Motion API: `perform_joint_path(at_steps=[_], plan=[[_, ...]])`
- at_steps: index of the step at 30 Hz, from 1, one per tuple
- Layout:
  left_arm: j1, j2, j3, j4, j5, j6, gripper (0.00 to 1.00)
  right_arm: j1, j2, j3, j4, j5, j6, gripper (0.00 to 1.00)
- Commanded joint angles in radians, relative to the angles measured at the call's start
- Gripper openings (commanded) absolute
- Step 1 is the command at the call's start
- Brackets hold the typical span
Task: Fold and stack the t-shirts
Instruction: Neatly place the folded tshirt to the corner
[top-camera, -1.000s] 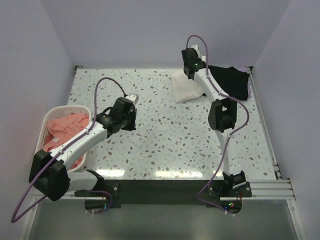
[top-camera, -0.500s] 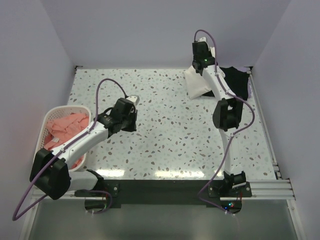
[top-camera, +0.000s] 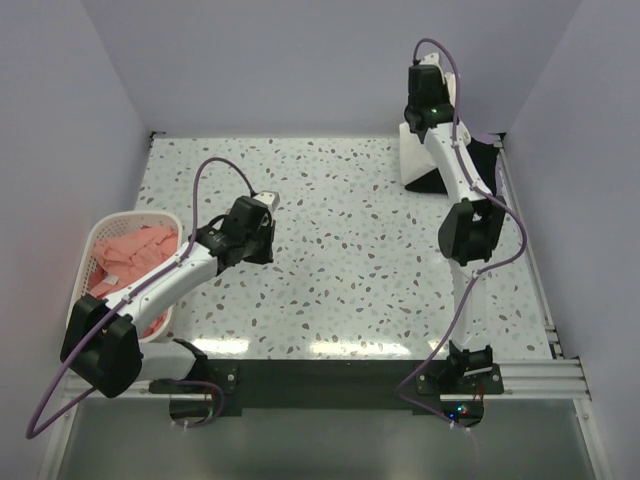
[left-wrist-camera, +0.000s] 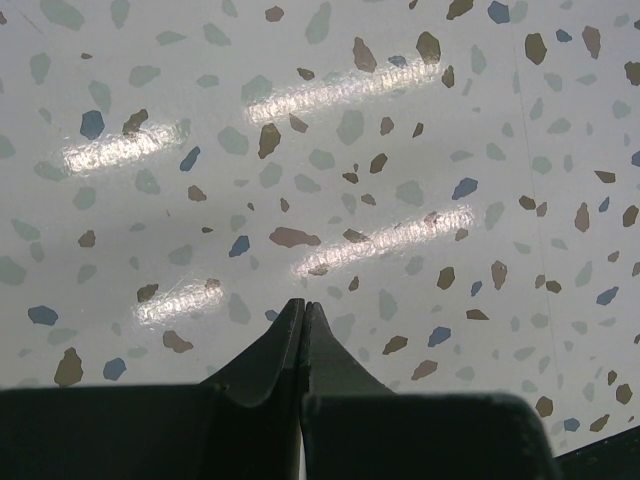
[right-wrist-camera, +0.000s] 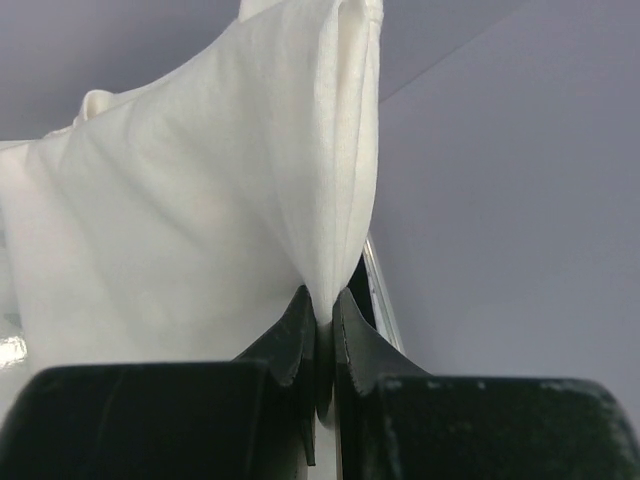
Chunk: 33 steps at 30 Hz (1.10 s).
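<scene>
Next, my right gripper will go to the right in the top view over the black t-shirt's side by the wall and release, since the white t-shirt leaves it uncovered.
My right gripper is raised at the far right corner, shut on the folded white t-shirt, which hangs from it over the black t-shirt. In the right wrist view the white cloth is pinched between my fingertips. Its chest print is hidden. My left gripper is shut and empty, low over the bare speckled table, as the left wrist view shows. Salmon-pink t-shirts lie in the basket.
A white lattice basket stands at the table's left edge beside my left arm. The back wall and right wall stand close to my right gripper. The speckled table spans the middle.
My right gripper has lifted the white t-shirt and carried it right and back, over the black t-shirt. My left arm has not moved.
</scene>
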<state>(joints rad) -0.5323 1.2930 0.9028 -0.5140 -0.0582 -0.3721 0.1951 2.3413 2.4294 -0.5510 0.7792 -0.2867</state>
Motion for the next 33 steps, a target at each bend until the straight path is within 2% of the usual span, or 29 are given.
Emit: perform_joint_path(at_steps=[1, 33], plan=[[0.006, 0.0, -0.002, 0.026, 0.008, 0.029, 0.0, -0.008, -0.091, 0.025, 0.072, 0.057, -0.028, 0.0], [0.006, 0.022, -0.008, 0.034, 0.021, 0.029, 0.0, -0.169, -0.093, -0.135, 0.105, -0.09, 0.079, 0.0]])
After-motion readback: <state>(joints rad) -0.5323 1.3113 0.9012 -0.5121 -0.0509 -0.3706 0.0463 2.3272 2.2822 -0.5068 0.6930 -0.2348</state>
